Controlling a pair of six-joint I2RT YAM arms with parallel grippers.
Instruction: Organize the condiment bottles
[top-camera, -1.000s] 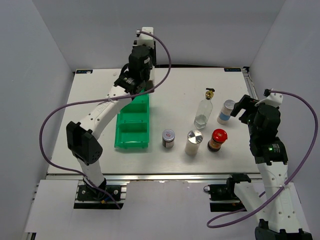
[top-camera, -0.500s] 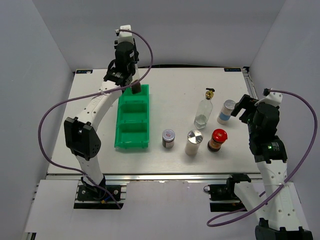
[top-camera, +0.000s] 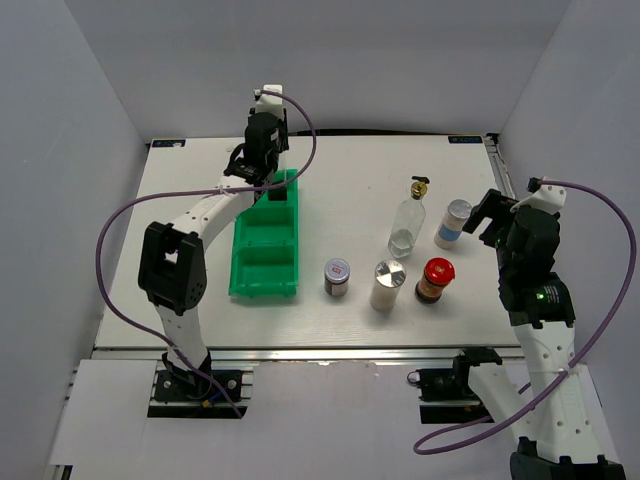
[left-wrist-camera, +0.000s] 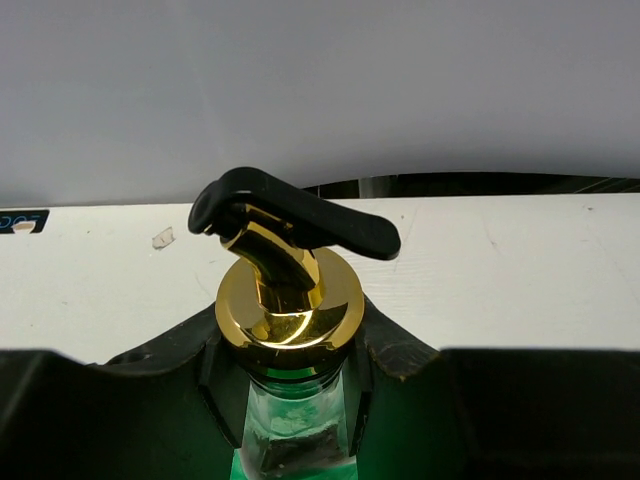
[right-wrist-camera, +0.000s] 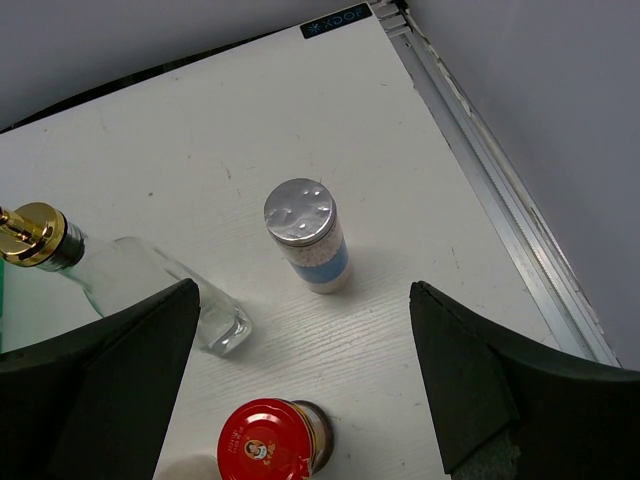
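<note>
The green bin's far section (top-camera: 287, 181) is below my left gripper. My left gripper will lower the clear glass bottle into it and let go of the bottle's neck.
My left gripper (top-camera: 269, 182) is over the far compartment of the green bin (top-camera: 266, 262), shut on the neck of a clear glass bottle (left-wrist-camera: 290, 420) just under its gold cap (left-wrist-camera: 290, 310) and black spout (left-wrist-camera: 300, 215). Green shows through the glass; whether the bottle's base touches the bin is hidden. At the table's right stand a second glass bottle (top-camera: 407, 224), a blue-labelled jar (top-camera: 452, 222), a red-lidded jar (top-camera: 435, 280), a white shaker (top-camera: 387, 285) and a dark jar (top-camera: 337, 277). My right gripper (right-wrist-camera: 300, 385) hangs open above the table, just right of the blue-labelled jar (right-wrist-camera: 310, 250).
The bin's middle and near compartments (top-camera: 264, 278) hold nothing. A metal rail (right-wrist-camera: 500, 190) runs along the table's right edge, close to the blue-labelled jar. Grey walls close in the table at the back and on both sides.
The left wrist swung left and then down above the bin's far end, keeping its hold on the bottle. The right arm and the five standing containers have not moved.
</note>
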